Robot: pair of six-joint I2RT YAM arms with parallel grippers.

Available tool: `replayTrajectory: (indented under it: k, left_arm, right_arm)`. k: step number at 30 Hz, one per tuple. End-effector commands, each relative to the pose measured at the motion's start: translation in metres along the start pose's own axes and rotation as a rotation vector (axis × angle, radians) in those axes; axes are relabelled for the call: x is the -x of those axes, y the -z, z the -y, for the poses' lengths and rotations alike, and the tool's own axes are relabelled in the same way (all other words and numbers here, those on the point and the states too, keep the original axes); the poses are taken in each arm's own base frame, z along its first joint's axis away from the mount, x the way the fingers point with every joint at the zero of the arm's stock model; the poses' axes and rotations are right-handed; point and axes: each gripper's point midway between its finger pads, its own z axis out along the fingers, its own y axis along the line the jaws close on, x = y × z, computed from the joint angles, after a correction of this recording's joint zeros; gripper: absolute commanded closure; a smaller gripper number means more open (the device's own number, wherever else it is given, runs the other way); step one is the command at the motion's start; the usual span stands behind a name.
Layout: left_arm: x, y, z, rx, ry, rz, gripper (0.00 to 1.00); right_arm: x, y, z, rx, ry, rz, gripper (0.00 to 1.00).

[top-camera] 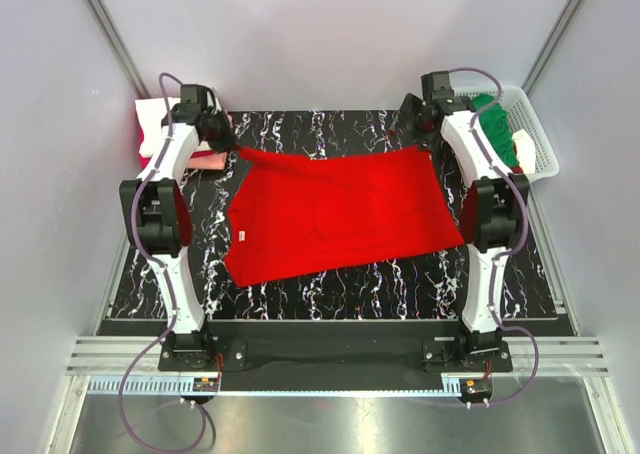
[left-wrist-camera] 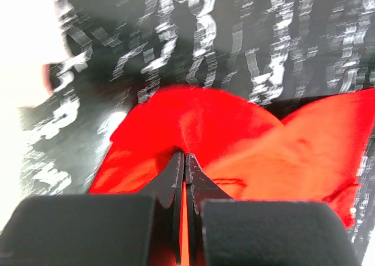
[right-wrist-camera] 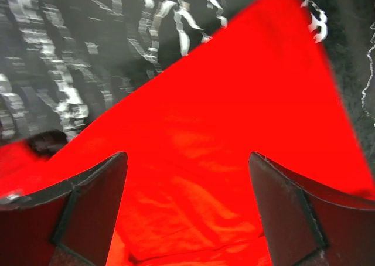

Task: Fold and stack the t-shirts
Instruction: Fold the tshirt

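Note:
The tip of the shirt's unheld far corner is below and beyond my right gripper's open fingers, so I need to lower that gripper toward the right in the wrist view onto the corner next.
A bright red t-shirt lies spread on the black marbled mat, its small white neck label at the left. My left gripper is shut on the shirt's far-left corner and pulls it up and out into a point. In the left wrist view the jaws are closed on red cloth. My right gripper is open over the shirt's far-right corner. In the right wrist view its fingers stand wide apart above the red cloth, holding nothing.
A stack of folded shirts, white on pink, lies at the far left beside the left arm. A white lattice basket at the far right holds a green shirt. The mat shows bare in front of the shirt.

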Motion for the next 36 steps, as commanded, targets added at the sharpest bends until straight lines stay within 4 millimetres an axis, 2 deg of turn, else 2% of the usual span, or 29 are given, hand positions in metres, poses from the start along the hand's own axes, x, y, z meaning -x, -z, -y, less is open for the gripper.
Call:
replayTrajectory:
  k: [1, 2, 3, 5, 6, 8, 9, 11, 13, 17, 18, 20, 21, 26, 31, 34, 36]
  left_arm:
    - [0.011, 0.025, -0.013, 0.048, -0.068, 0.029, 1.0]
    - [0.013, 0.027, -0.02, 0.08, -0.07, 0.035, 1.0]
    - [0.011, 0.029, -0.028, 0.103, -0.065, 0.026, 1.0]
    - [0.011, 0.031, -0.034, 0.108, -0.065, 0.017, 1.0]
    - [0.014, 0.032, -0.04, 0.113, -0.049, 0.02, 1.0]
    - [0.011, 0.03, -0.038, 0.081, -0.04, 0.004, 1.0]
    - [0.011, 0.028, -0.036, 0.069, -0.04, 0.001, 1.0]
    - [0.007, 0.024, -0.035, 0.052, -0.035, -0.014, 1.0]
    - [0.003, 0.021, -0.038, 0.054, -0.031, -0.024, 1.0]
    - [0.0, 0.017, -0.037, 0.043, -0.027, -0.032, 1.0]
    - [-0.001, 0.015, -0.037, 0.042, -0.027, -0.036, 1.0]
    - [-0.002, 0.014, -0.037, 0.043, -0.026, -0.036, 1.0]
    - [-0.002, 0.014, -0.036, 0.041, -0.03, -0.037, 1.0]
    - [-0.006, 0.01, -0.034, 0.034, -0.03, -0.051, 1.0]
    - [-0.007, 0.01, -0.03, 0.028, -0.036, -0.054, 1.0]
    - [-0.008, 0.01, -0.03, 0.025, -0.035, -0.056, 1.0]
    - [-0.01, 0.009, -0.031, 0.028, -0.035, -0.06, 1.0]
  right_arm:
    - [-0.001, -0.005, 0.014, -0.094, 0.062, -0.037, 0.1]
    - [0.008, -0.005, 0.01, -0.094, 0.069, -0.016, 0.11]
    - [0.002, -0.019, 0.018, -0.123, 0.074, -0.044, 0.12]
    - [0.01, -0.025, 0.014, -0.123, 0.081, -0.025, 0.14]
    - [0.006, -0.038, 0.018, -0.132, 0.084, -0.039, 0.16]
    - [0.015, -0.043, 0.014, -0.125, 0.097, -0.014, 0.18]
    - [0.01, -0.055, 0.02, -0.147, 0.102, -0.033, 0.18]
    - [0.017, -0.06, 0.022, -0.162, 0.119, -0.01, 0.21]
    - [0.013, -0.074, 0.029, -0.186, 0.133, -0.019, 0.21]
    - [0.018, -0.093, 0.035, -0.201, 0.161, 0.01, 0.26]
    - [0.014, -0.103, 0.038, -0.209, 0.166, 0.003, 0.27]
    - [0.021, -0.108, 0.039, -0.212, 0.166, 0.025, 0.28]
    - [0.016, -0.118, 0.045, -0.225, 0.162, 0.012, 0.28]
    - [0.028, -0.132, 0.051, -0.216, 0.155, 0.054, 0.32]
    - [0.019, -0.153, 0.065, -0.229, 0.15, 0.034, 0.35]
    - [0.019, -0.158, 0.068, -0.234, 0.15, 0.04, 0.36]
    - [0.027, -0.157, 0.067, -0.233, 0.148, 0.067, 0.35]
